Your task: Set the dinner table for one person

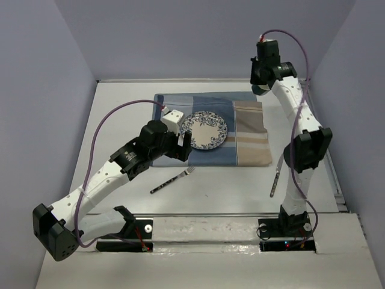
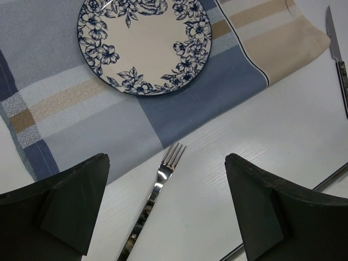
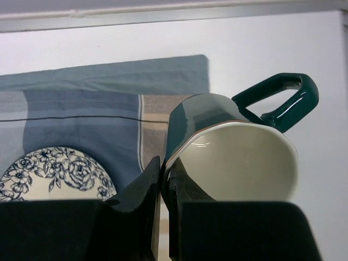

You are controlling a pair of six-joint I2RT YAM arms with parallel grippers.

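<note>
I will next lower the mug [image 3: 239, 157] down and to the left in the top view with my right gripper, and let it go on the cloth's empty far beige corner [image 3: 156, 117].
The white dinner table [image 1: 120, 126] holds a blue-and-beige striped cloth [image 1: 246, 135] with a blue floral plate [image 1: 206, 130] on it. A fork [image 1: 174, 179] lies on the bare table just in front of the cloth, and a knife [image 1: 275, 177] lies to the right. My left gripper [image 1: 183, 147] is open and empty, hovering above the fork [image 2: 157, 190] near the plate [image 2: 144, 46]. My right gripper [image 3: 166, 179] is shut on the rim of a dark green mug [image 3: 239, 157], held tilted in the air above the cloth's far right corner [image 3: 98, 109].
The knife [image 2: 338, 60] lies beside the cloth's beige end [image 2: 283, 38]. Grey walls close in the table on three sides. A metal rail [image 1: 240, 214] runs along the near edge by the arm bases. My right arm's elbow [image 1: 307, 150] hangs over the knife area.
</note>
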